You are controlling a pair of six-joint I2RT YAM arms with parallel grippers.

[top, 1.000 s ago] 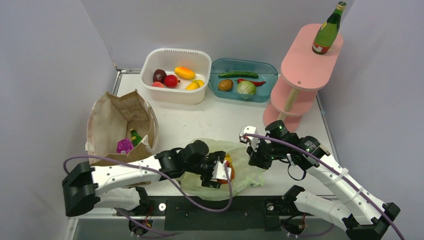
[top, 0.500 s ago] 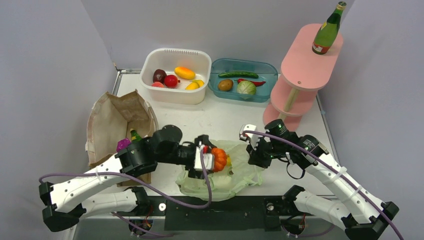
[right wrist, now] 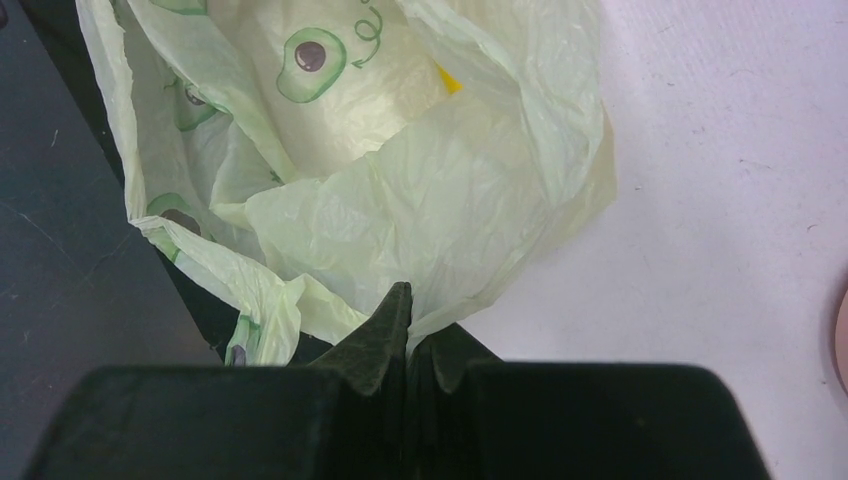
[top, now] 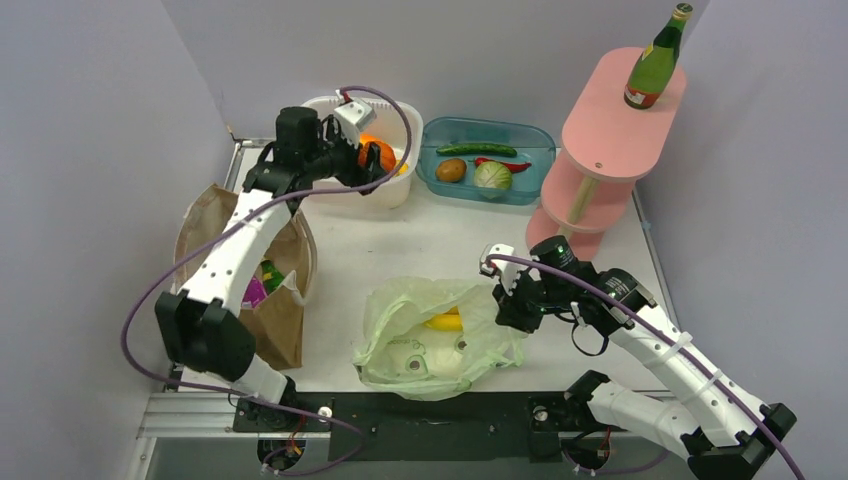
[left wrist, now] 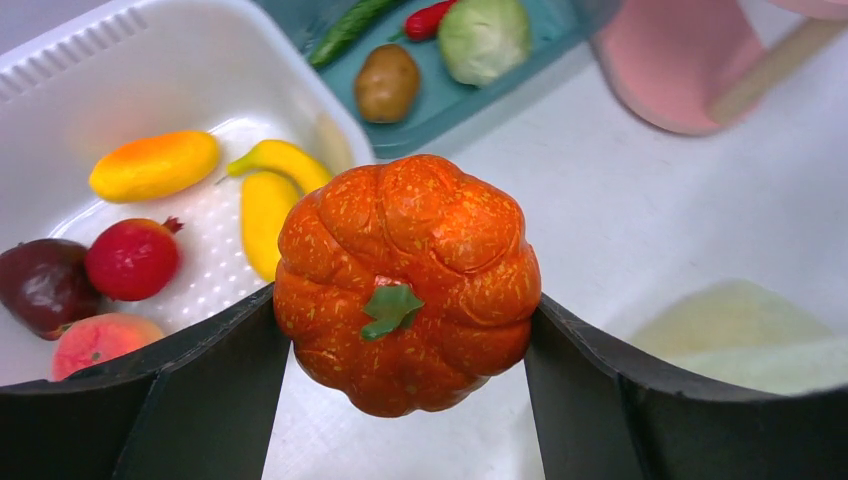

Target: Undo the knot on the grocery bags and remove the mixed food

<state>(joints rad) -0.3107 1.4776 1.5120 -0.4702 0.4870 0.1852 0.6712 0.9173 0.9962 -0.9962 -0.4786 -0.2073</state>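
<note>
The teal tray with the potato has the vegetables in it, so my left gripper will next go outward past the rim of the white tub and down over that tray.
My left gripper is shut on an orange pumpkin and holds it above the front right edge of the white tub; the pumpkin also shows in the top view. My right gripper is shut on the edge of the pale green plastic bag, which lies open near the table's front with a yellow banana inside. The brown paper bag stands at the left, holding a purple packet and a green bottle.
The white tub holds several fruits. A teal tray beside it holds cucumber, chilli, potato and cabbage. A pink tiered stand at the back right carries a green glass bottle.
My left arm has lifted the pumpkin out of the plastic bag and carried it far back to the white tub. The right gripper has kept its hold on the bag.
</note>
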